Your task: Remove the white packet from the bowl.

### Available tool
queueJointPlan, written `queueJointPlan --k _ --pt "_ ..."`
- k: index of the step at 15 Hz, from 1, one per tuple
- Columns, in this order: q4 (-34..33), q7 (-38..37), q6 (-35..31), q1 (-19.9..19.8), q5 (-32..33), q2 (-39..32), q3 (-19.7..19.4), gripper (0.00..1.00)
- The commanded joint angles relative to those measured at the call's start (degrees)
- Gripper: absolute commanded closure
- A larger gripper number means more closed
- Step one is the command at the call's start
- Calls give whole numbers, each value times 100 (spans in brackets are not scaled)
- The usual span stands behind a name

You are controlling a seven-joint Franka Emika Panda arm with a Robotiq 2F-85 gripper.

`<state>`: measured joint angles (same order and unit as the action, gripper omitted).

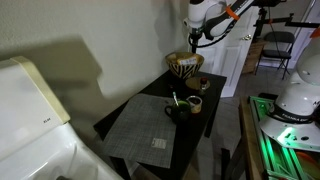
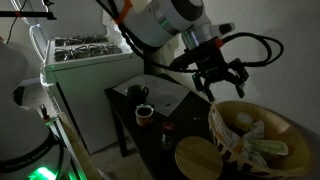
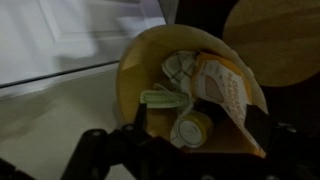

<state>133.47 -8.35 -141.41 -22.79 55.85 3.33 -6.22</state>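
Note:
The gripper eases toward the right in the wrist view and down onto the white packet's top [image 2: 216, 117] [image 3: 245, 132] next, as it sticks up at the bowl's edge.
A tan bowl [image 3: 138, 62] holds several items: a white checked cloth [image 3: 181, 66], an orange-and-white packet [image 3: 226, 88], a green brush [image 3: 160, 98] and a small round jar [image 3: 192, 128]. The bowl stands at the far end of the black table in the first exterior view. My gripper [image 3: 197, 118] is open and empty. It hovers above the bowl, with the jar well below its fingers. It also shows in both exterior views [image 1: 194, 38] [image 2: 217, 82].
A round wooden lid [image 2: 200, 158] lies beside the bowl. A mug [image 1: 195, 103] and a small white-and-orange cup [image 1: 177, 109] stand mid-table. A grey placemat [image 1: 145, 128] carries a small white item [image 1: 160, 143]. A white appliance [image 1: 30, 110] stands near the table.

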Motion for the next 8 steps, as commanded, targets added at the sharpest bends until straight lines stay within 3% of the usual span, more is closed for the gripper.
queueJointPlan --k 1,8 --pt "-200 -565 545 415 695 -458 -234 0" --pt "-92 -388 681 900 -29 -548 -255 0"
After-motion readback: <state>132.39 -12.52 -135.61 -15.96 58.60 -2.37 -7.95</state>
